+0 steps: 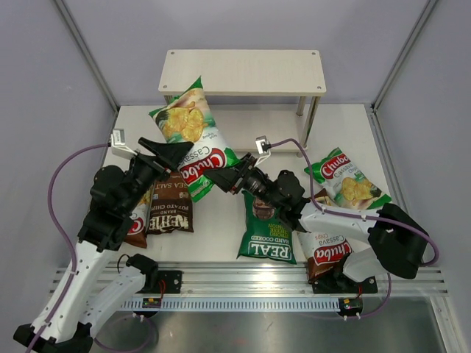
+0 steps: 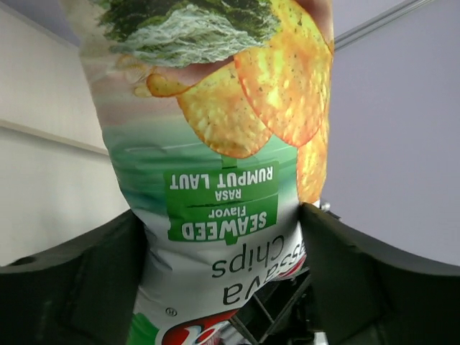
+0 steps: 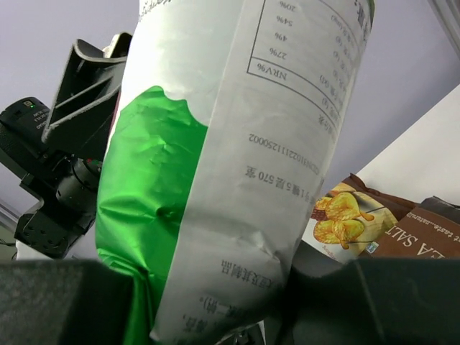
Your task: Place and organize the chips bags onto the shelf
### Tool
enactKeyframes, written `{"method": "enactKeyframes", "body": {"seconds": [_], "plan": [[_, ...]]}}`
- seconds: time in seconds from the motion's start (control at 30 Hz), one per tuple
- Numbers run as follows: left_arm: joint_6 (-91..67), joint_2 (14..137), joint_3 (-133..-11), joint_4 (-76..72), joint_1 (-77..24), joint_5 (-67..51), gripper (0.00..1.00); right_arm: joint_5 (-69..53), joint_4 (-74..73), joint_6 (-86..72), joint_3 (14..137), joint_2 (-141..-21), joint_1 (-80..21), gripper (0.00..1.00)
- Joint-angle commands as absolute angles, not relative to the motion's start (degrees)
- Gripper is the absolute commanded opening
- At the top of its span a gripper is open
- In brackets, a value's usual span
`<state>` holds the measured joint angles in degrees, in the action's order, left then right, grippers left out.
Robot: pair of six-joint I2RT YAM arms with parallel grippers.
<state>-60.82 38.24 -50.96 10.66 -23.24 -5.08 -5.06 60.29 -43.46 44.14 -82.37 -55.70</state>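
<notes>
The light-green Chuba bag will next go outward in my right gripper onto the upper board's end (image 1: 182, 69) nearest the bag's top, and my gripper will release it there, because that board is bare.
A light-green Chuba bag (image 1: 193, 136) is held up, tilted, in front of the shelf (image 1: 243, 71), with its top near the shelf's left front edge. My left gripper (image 1: 173, 153) is shut on its lower left side; the bag's printed front (image 2: 223, 201) fills the left wrist view between the fingers (image 2: 359, 280). My right gripper (image 1: 221, 176) is shut on its bottom end; the right wrist view shows the bag's grey and green back (image 3: 237, 187). Both shelf boards are bare.
On the table lie a dark-brown Kettle bag (image 1: 171, 206), a brown Chuba bag (image 1: 137, 224) partly under my left arm, a dark-green REAL bag (image 1: 268, 228), a second light-green Chuba bag (image 1: 346, 180) and another brown Chuba bag (image 1: 327, 250). Grey walls enclose the table.
</notes>
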Motion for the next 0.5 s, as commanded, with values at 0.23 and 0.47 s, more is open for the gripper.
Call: {"method": "enactKeyframes", "body": {"seconds": [0.23, 0.47], "plan": [[-37.29, 38.41, -65.56, 30.66, -23.55, 12.46, 0.99, -2.99, 59.95, -47.53, 51.14, -78.75, -49.76, 0.22], [-26.20, 33.14, -66.36, 36.56, -23.55, 24.95, 0.99, -0.35, 49.84, -52.20, 60.98, -81.02, -46.41, 0.21]]}}
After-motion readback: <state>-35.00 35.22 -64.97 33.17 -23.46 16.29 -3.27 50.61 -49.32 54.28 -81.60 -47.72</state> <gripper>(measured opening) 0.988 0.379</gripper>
